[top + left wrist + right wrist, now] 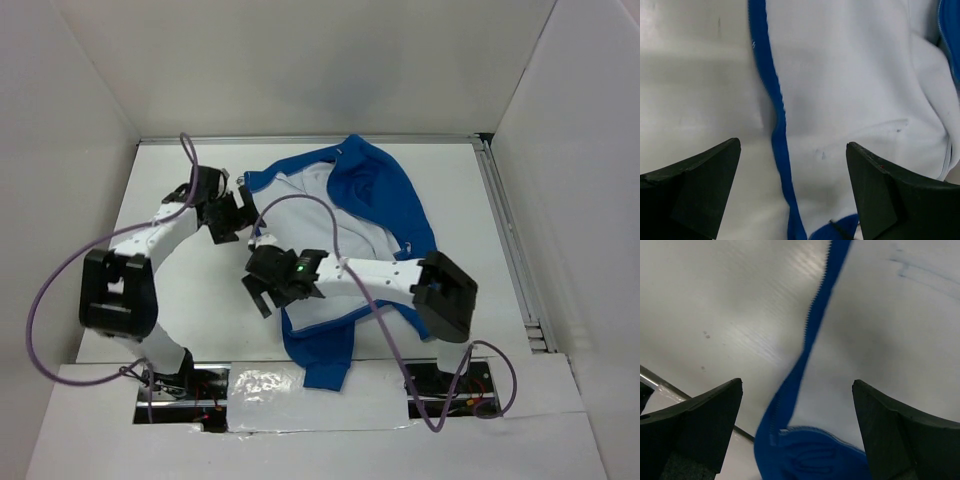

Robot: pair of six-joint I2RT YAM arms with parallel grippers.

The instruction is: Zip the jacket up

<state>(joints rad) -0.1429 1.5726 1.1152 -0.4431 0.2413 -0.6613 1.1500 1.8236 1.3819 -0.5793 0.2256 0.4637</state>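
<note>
My left gripper needs to move down onto the blue zipper tape next, easing to the right in the top view, because that tape runs between its open fingers.
The royal-blue jacket (392, 205) lies open on the white table (190, 300), its pale lining (320, 215) facing up. My left gripper (243, 215) is open over the jacket's upper left front edge. In the left wrist view the blue zipper edge (775, 100) runs down between the open left gripper (792, 145), lining (855, 75) to its right. My right gripper (258, 292) is open at the lower left front edge. In the right wrist view the toothed zipper tape (812, 320) runs between the open right gripper (796, 384), with the blue hem (815, 455) below. Neither holds anything.
White walls enclose the table on three sides. A metal rail (512, 250) runs along the right edge. Purple cables (60, 270) loop from both arms. A blue part of the jacket (325, 362) reaches the near edge between the arm bases.
</note>
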